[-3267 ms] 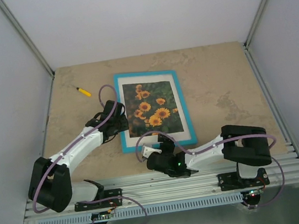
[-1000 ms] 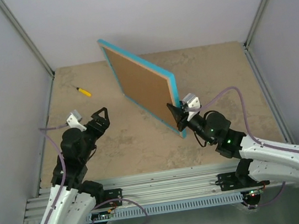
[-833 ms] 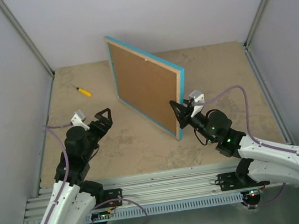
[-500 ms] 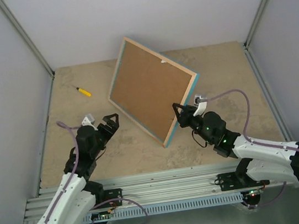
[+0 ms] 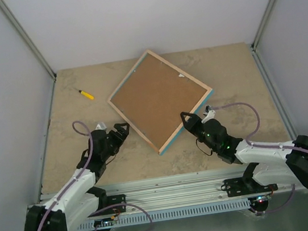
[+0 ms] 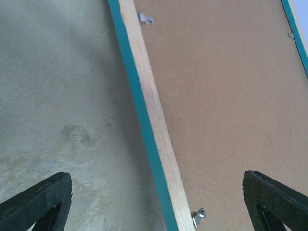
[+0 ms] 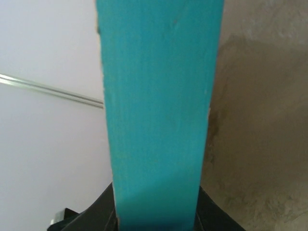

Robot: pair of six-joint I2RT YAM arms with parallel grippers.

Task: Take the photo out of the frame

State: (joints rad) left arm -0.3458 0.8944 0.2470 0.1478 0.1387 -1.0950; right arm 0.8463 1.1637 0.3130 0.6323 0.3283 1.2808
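The frame is raised, so my right gripper needs to carry the turquoise edge down and slightly back to the table next, before it lets the edge go.
The frame (image 5: 187, 127) lies back up and turned like a diamond, its brown backing (image 5: 160, 98) facing me. The photo is hidden underneath. My right gripper (image 5: 185, 119) is shut on the frame's near right turquoise edge (image 7: 159, 115), which fills the space between the black jaws of that gripper (image 7: 156, 214) and sits a little off the table. My left gripper (image 5: 121, 129) stands open just left of the frame's near left side. In the left wrist view the light wood edge (image 6: 153, 130) runs between the wide-apart fingers of the left gripper (image 6: 156, 204), with small metal tabs (image 6: 199, 216) on the backing (image 6: 231, 96).
A small yellow tool (image 5: 86, 94) lies at the far left of the stone-patterned table (image 5: 223, 77). White walls close in the left, right and back. An aluminium rail (image 5: 177, 195) carries the arm bases along the near edge.
The frame stood on edge with its back toward me; the right gripper has swung it down so it lies back up. The left arm has dropped low and reached toward the frame's left side.
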